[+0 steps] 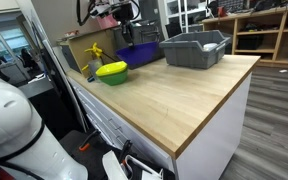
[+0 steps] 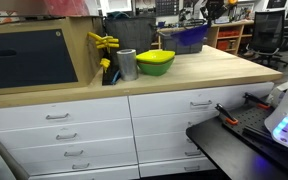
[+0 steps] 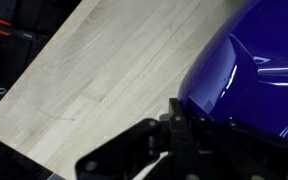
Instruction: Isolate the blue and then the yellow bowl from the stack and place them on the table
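Note:
My gripper will next move back and down to let go of the blue bowl (image 1: 140,53) on the bare tabletop, as that clear wood is below it and nearer my base.
The blue bowl (image 1: 140,53) is apart from the stack, near the table's far edge; it also shows in an exterior view (image 2: 189,39) and fills the right of the wrist view (image 3: 256,80). My gripper (image 3: 184,122) is shut on its rim and reaches down from above in both exterior views (image 1: 127,36) (image 2: 206,24). The bowl hangs above the table. The yellow bowl (image 1: 111,69) sits on a green bowl on the wooden table (image 1: 184,95) and also shows in an exterior view (image 2: 155,57).
A grey bin (image 1: 195,48) stands beside the blue bowl. A metal cup (image 2: 127,64) and a yellow object (image 2: 104,42) stand next to the yellow bowl. Drawers (image 2: 134,125) lie under the tabletop. Bare wood (image 3: 104,70) lies left of the blue bowl.

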